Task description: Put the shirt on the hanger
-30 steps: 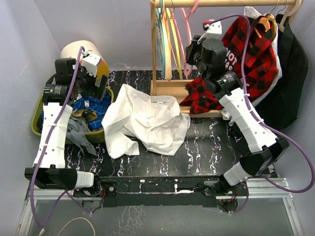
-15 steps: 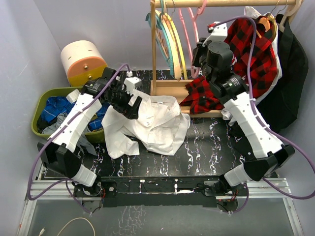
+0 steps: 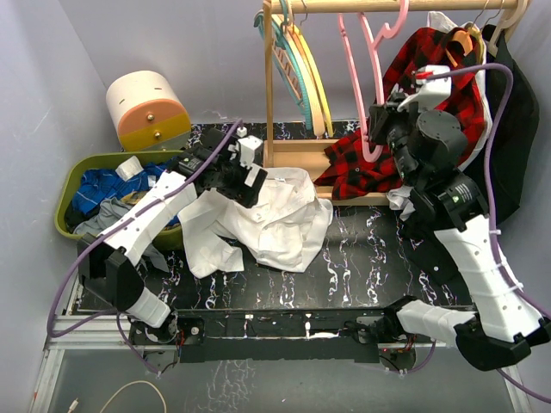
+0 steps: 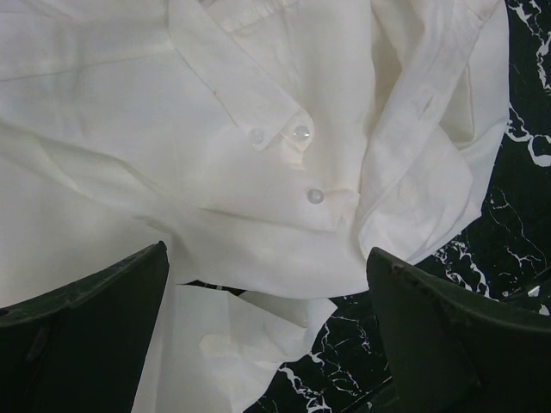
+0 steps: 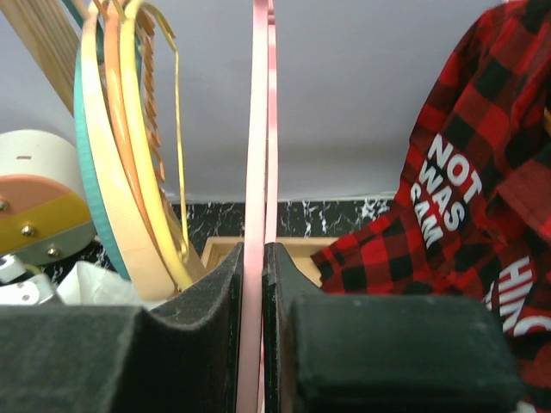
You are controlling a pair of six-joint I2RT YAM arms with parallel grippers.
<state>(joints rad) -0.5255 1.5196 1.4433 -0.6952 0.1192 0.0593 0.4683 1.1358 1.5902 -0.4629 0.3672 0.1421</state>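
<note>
My left gripper turns and moves down next, fingers open, onto the shirt's fold near the wooden rack, as that cloth lies below it.
The white shirt (image 3: pixel 258 215) lies crumpled on the black marble table (image 3: pixel 370 249). It fills the left wrist view (image 4: pixel 258 129), buttons and collar showing. My left gripper (image 3: pixel 250 176) is open just above the shirt's upper left part, its fingers (image 4: pixel 77 327) apart with cloth between them. The pink hanger (image 3: pixel 360 77) hangs tilted from the wooden rail (image 3: pixel 387 5). My right gripper (image 3: pixel 379 138) is shut on the hanger's lower part; in the right wrist view the pink hanger (image 5: pixel 256 155) runs upright between the closed pads (image 5: pixel 225 292).
Teal, yellow and orange hangers (image 3: pixel 297 60) hang left of the pink one on the wooden rack (image 3: pixel 269 95). A red-and-black plaid shirt (image 3: pixel 430 95) and a dark garment (image 3: pixel 508 120) hang right. A green bin (image 3: pixel 73 225) of clothes and a round box (image 3: pixel 146 110) stand at left.
My right arm has pulled the pink hanger to the right along the rail, away from the other hangers. My left arm swung from the bin over to the shirt and is still above it.
</note>
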